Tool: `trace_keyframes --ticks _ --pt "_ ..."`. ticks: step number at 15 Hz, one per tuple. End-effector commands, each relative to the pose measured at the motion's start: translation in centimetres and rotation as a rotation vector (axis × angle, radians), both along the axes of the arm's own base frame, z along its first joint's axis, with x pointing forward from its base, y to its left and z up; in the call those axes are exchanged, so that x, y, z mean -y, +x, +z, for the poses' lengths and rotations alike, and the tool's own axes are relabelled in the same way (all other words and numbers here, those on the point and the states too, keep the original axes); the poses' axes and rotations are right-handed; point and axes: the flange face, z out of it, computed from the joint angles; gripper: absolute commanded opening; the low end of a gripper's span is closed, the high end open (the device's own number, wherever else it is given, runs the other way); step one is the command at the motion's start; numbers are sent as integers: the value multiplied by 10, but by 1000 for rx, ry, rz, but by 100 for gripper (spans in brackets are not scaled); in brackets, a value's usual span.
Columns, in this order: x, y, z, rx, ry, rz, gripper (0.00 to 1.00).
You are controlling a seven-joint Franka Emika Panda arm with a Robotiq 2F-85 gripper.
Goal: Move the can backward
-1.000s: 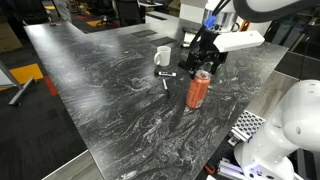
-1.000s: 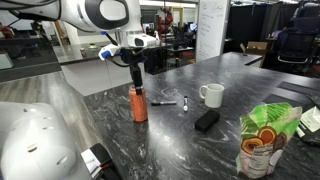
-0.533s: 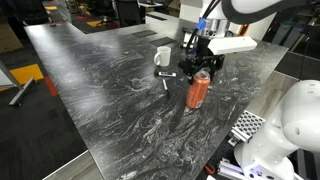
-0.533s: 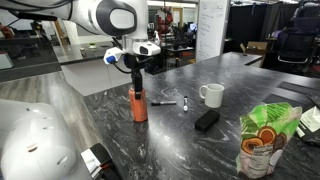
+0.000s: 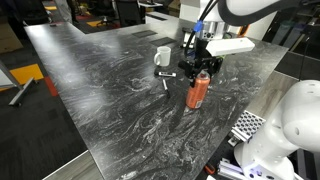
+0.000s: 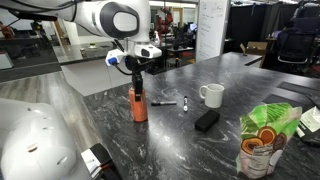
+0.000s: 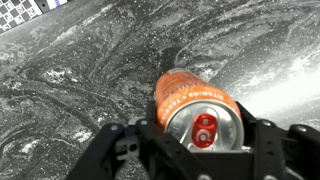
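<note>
I need to carry the can point(image 5: 198, 92) outward past the marker pen next and release it, since the bare tabletop beyond the pen point(image 5: 140, 85) lies outward of my gripper.
The can point(image 5: 198, 92) point(image 6: 139, 104) is slim and orange-red and stands upright on the dark marbled table point(image 5: 100, 80), near the edge by the robot's base. My gripper point(image 5: 199, 72) point(image 6: 137, 80) has come down over its top from above. In the wrist view the can point(image 7: 190, 100) shows its silvery lid with a red tab, and my gripper point(image 7: 203, 125) is shut on it, with a black finger pressed against each side just under the rim. The can's base still rests on the table.
A white mug point(image 5: 163, 56) point(image 6: 211, 95) stands a short way beyond the can, with two marker pens point(image 5: 166, 77) point(image 6: 165, 101) between them. A black block point(image 6: 207, 120) and a green-orange snack bag point(image 6: 265, 135) lie further along. A white rounded body point(image 5: 285, 125) stands off the table's edge.
The gripper has come down onto the can's top and its fingers have shut from wide open onto the can. The can has not moved.
</note>
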Motion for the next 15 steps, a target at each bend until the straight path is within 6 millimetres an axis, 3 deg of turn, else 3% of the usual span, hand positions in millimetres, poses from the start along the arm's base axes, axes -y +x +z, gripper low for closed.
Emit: trace_keyframes --ticks 1,4,8,15 --pt "-3 8 7 -21 13 8 46" --pt "-12 17 22 -6 -8 32 46" --pt "-23 46 36 6 -26 76 46" --pt "-46 132 26 -32 -41 189 46"
